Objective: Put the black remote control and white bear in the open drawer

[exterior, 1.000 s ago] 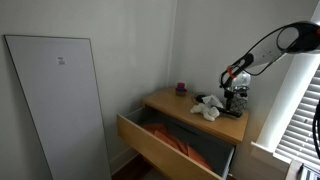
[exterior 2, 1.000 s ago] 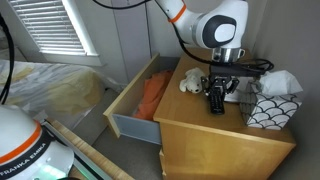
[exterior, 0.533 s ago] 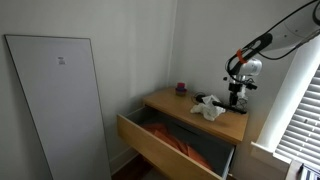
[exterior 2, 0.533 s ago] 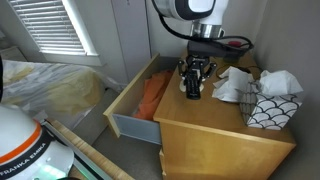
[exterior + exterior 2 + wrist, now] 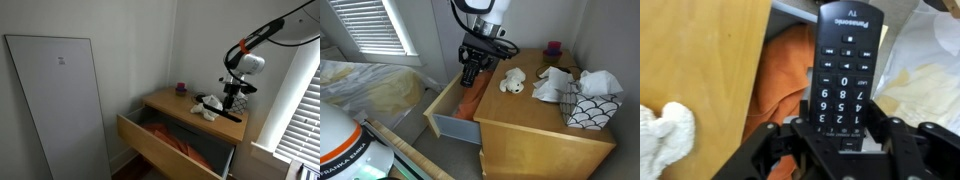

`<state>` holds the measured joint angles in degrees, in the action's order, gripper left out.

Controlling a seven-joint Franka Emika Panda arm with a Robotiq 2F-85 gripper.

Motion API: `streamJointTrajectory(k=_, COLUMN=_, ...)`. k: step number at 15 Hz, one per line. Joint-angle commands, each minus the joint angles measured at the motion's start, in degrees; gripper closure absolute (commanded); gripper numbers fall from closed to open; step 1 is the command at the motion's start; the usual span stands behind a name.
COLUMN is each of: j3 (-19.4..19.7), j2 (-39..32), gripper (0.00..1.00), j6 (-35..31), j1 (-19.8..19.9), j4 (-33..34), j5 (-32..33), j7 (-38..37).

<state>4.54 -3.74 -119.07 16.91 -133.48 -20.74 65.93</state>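
The orange cloth in the open drawer lies bare below and outward of my gripper, so my gripper should move outward and down next and let go of the remote.
My gripper is shut on the black remote control and holds it in the air over the open drawer. In the wrist view the remote stands between my fingers, above the orange cloth in the drawer. The white bear lies on the dresser top, apart from the gripper; it also shows in the wrist view at lower left. In an exterior view the gripper hangs beside the bear, with the drawer pulled out below.
A white tissue box with a black scalloped pattern and crumpled white tissues sit on the dresser top. A tiny purple item stands at the back by the wall. A bed lies beside the drawer. A white panel leans on the wall.
The gripper has lifted the remote off the dresser top and carried it past the bear to above the open drawer. The bear has not moved.
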Motion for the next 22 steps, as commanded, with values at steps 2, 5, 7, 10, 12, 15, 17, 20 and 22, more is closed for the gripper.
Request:
streamJointTrajectory(k=2, j3=1.4, j2=0.2, gripper=0.44, j6=-0.7, j1=-3.8, j4=-1.8, j5=-2.1, j7=0.1)
streamJointTrajectory(k=5, j3=1.2, j2=0.2, gripper=0.44, j6=-1.1, j1=-4.5, j4=-2.5, j5=-2.5, j7=0.1)
streamJointTrajectory(k=7, j3=1.3, j2=0.3, gripper=0.44, j6=-1.1, j1=-4.5, j4=-2.5, j5=-2.5, j7=0.1)
streamJointTrajectory(k=10, j3=0.3, j2=-1.1, gripper=0.69, j6=-4.0, j1=-5.8, j4=-2.2, j5=-3.2, j7=-2.6)
streamJointTrajectory(k=12, j3=-0.7, j2=-3.4, gripper=0.69, j6=-8.3, j1=-7.3, j4=-1.7, j5=-4.6, j7=-5.4)
streamJointTrajectory(k=15, j3=-2.6, j2=-8.2, gripper=0.69, j6=-15.9, j1=-9.6, j4=-0.9, j5=-5.0, j7=-12.2)
streamJointTrajectory(k=17, j3=-4.0, j2=-11.7, gripper=0.69, j6=-21.3, j1=-10.6, j4=-0.2, j5=-5.2, j7=-16.8)
streamJointTrajectory(k=20, j3=-6.4, j2=-17.3, gripper=0.69, j6=-27.5, j1=-10.8, j4=1.4, j5=-4.8, j7=-23.0)
streamJointTrajectory(k=22, j3=-7.8, j2=-20.6, gripper=0.69, j6=-31.4, j1=-10.8, j4=2.4, j5=-3.6, j7=-27.7)
